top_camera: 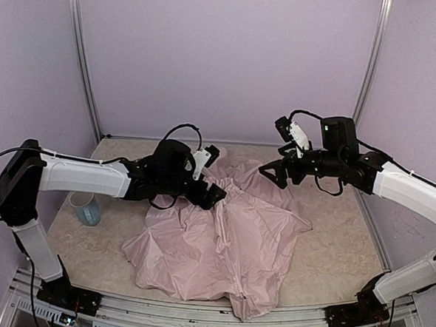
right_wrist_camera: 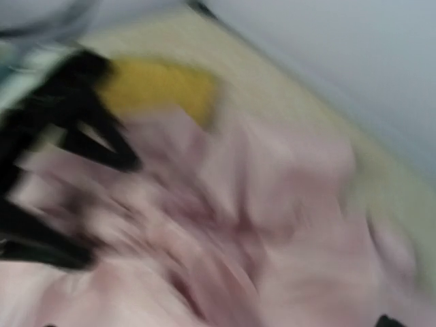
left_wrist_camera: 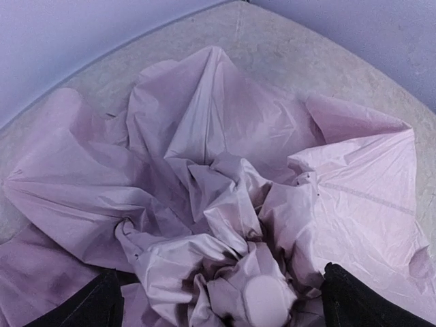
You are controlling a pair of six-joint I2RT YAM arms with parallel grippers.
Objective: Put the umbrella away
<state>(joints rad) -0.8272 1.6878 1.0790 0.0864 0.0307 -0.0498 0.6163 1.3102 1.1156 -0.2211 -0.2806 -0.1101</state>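
Note:
My left gripper's open fingers already straddle the fabric's folds, so it will lower, shifting right in the top view, onto the bunched centre of the fabric (top_camera: 228, 188).
The umbrella (top_camera: 228, 246) lies collapsed on the table, its pale pink fabric spread out in crumpled folds. My left gripper (top_camera: 214, 195) sits at the bunched centre of the fabric. In the left wrist view its black fingers (left_wrist_camera: 88, 306) stand wide apart, either side of the gathered fabric (left_wrist_camera: 204, 204) and a round pale pink cap (left_wrist_camera: 266, 300). The left gripper (left_wrist_camera: 221, 300) is open. My right gripper (top_camera: 273, 174) hovers just over the far right edge of the fabric and looks open and empty. The right wrist view is badly blurred and shows pink fabric (right_wrist_camera: 272, 225). The shaft and handle are hidden.
A pale blue translucent cup (top_camera: 86, 209) stands at the left, beside the left arm. A blurred yellow shape (right_wrist_camera: 157, 88) shows beyond the fabric in the right wrist view. Purple walls close the back and sides, and a metal rail (top_camera: 194, 310) runs along the near edge.

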